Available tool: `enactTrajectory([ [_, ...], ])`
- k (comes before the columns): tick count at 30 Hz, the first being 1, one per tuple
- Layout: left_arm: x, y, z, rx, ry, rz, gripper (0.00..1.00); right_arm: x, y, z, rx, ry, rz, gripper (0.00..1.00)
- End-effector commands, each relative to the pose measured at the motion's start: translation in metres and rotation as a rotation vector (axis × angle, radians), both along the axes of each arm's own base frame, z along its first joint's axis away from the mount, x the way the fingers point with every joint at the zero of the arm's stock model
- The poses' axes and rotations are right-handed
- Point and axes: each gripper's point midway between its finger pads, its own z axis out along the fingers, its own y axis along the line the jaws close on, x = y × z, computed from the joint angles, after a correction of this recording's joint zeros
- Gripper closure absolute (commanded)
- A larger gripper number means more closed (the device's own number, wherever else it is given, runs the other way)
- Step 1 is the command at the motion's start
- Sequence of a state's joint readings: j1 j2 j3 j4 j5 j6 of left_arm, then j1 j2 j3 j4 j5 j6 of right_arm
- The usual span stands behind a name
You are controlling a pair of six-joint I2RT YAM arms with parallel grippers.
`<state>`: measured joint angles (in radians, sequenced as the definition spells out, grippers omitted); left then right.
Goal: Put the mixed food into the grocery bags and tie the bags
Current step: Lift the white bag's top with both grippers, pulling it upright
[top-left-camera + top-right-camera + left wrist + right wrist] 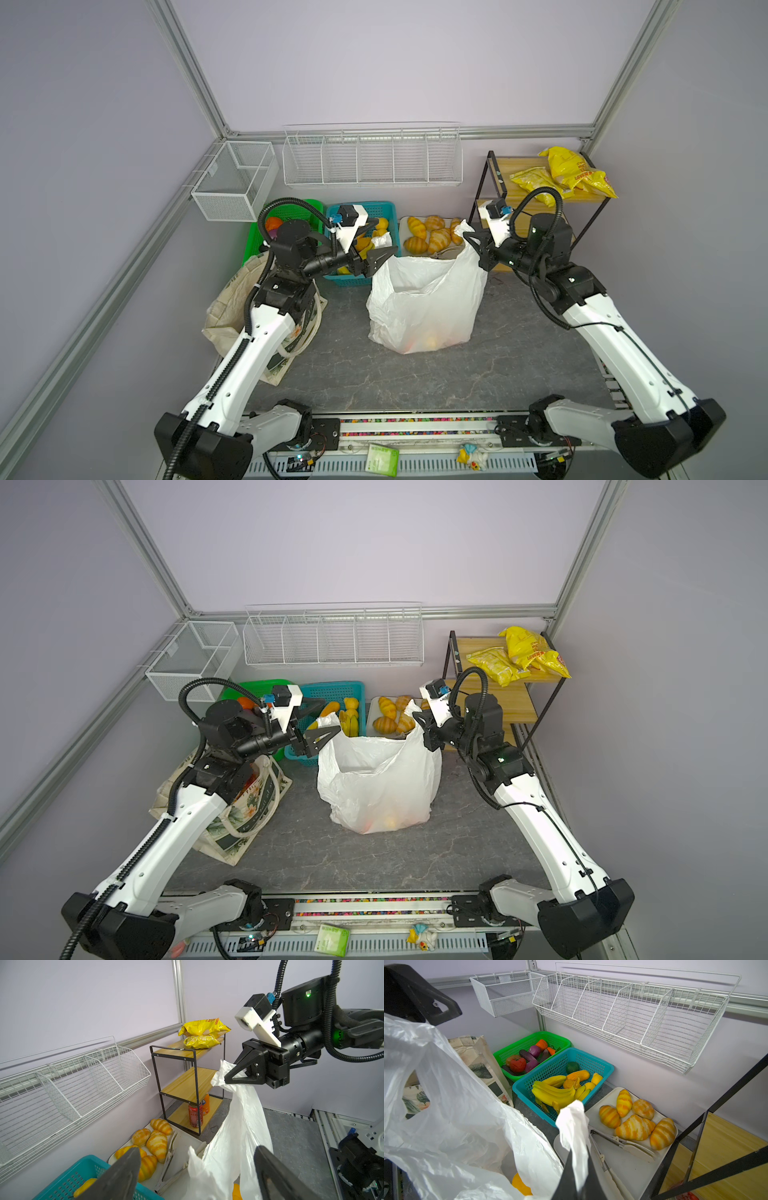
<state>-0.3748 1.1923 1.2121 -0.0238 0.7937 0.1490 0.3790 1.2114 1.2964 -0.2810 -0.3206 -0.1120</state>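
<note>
My right gripper draws toward the wooden shelf (513, 166) (728, 1136) next, away from my left gripper, turning outward, and releases the handle, since the bag's rim sags between its handles.
The thin white plastic carrier bag (424, 299) (378, 779) stands open mid-table, with orange and yellow toy fruit (428, 341) (520, 1185) showing inside at its bottom. My right gripper (467, 237) (417, 719) (578, 1167) is shut on the bag's right handle and holds it up. My left gripper (386, 237) (331, 716) (197, 1169) is open, its jaws wide on either side of the bag's left handle (195, 1165), not pinching it. The cream canvas tote (232, 307) (249, 812) lies slumped under my left arm. Snack packets show on the wooden shelf.
Behind the bag sit a teal basket (361, 208) of bananas and fruit, a green basket (529, 1038) of toy vegetables, and a white tray (629, 1163) with croissants and tongs (623, 1142). A wooden shelf (519, 166) at the back right carries yellow snack packets. Wire baskets (370, 162) hang on the wall.
</note>
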Motion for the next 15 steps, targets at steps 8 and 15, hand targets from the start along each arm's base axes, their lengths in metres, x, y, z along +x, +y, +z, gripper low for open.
enactTrajectory([
  [8, -0.0084, -0.0127, 0.007, -0.021, -0.003, -0.144, 0.3, -0.0046, 0.0021, 0.0145, 0.026, -0.034, 0.03, 0.94],
  [15, -0.0109, -0.0128, 0.0105, -0.056, 0.016, -0.157, 0.57, -0.0011, 0.0041, 0.0173, 0.038, -0.031, 0.029, 0.94],
])
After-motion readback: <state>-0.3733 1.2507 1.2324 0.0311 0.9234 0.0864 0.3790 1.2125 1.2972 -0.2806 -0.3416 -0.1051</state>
